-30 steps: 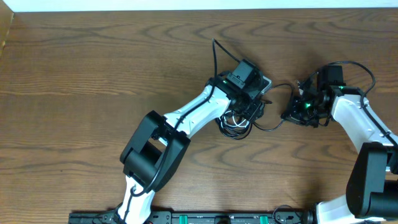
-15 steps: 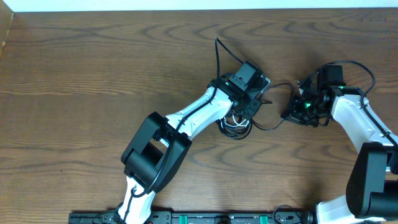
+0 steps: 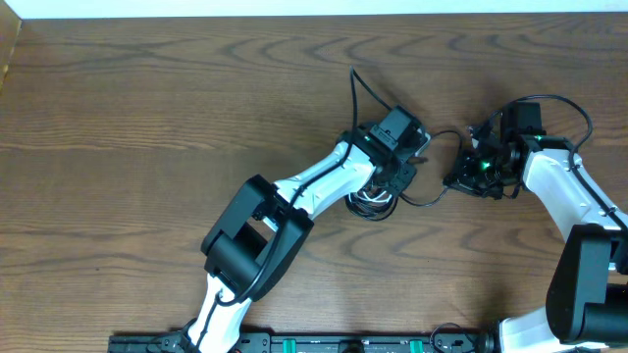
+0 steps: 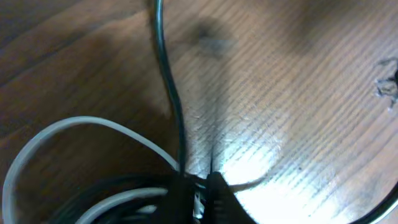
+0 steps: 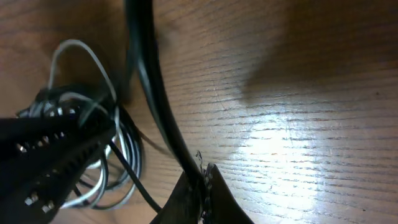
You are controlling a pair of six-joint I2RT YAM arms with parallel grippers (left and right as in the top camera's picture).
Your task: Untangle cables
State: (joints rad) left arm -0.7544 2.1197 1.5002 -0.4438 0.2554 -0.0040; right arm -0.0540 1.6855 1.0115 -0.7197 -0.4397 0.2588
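The robot's right gripper should next move outward over the bare wood, away from the coil (image 3: 373, 201), before it lets go of the black cable, since the cable's slack sags between them.
The cables lie as a small coil (image 3: 373, 201) of black and white cords under my left arm. My left gripper (image 3: 399, 176) sits over the coil's right edge. In the left wrist view the gripper (image 4: 202, 196) is shut on a thin black cable (image 4: 166, 74) that runs up and away, with a white cable (image 4: 74, 124) looping to the left. My right gripper (image 3: 457, 180) is to the right of the coil. In the right wrist view it (image 5: 202, 190) is shut on a black cable (image 5: 149, 87) leading out of the coil (image 5: 99, 162).
A black cord (image 3: 424, 199) sags between the coil and my right gripper. Another black cord (image 3: 446, 134) arcs between the two wrists. The thicker arm wires (image 3: 564, 103) loop above the right arm. The wooden table (image 3: 147, 118) spreads to the left.
My left gripper has moved a little down, still over the coil. The right arm has not moved.
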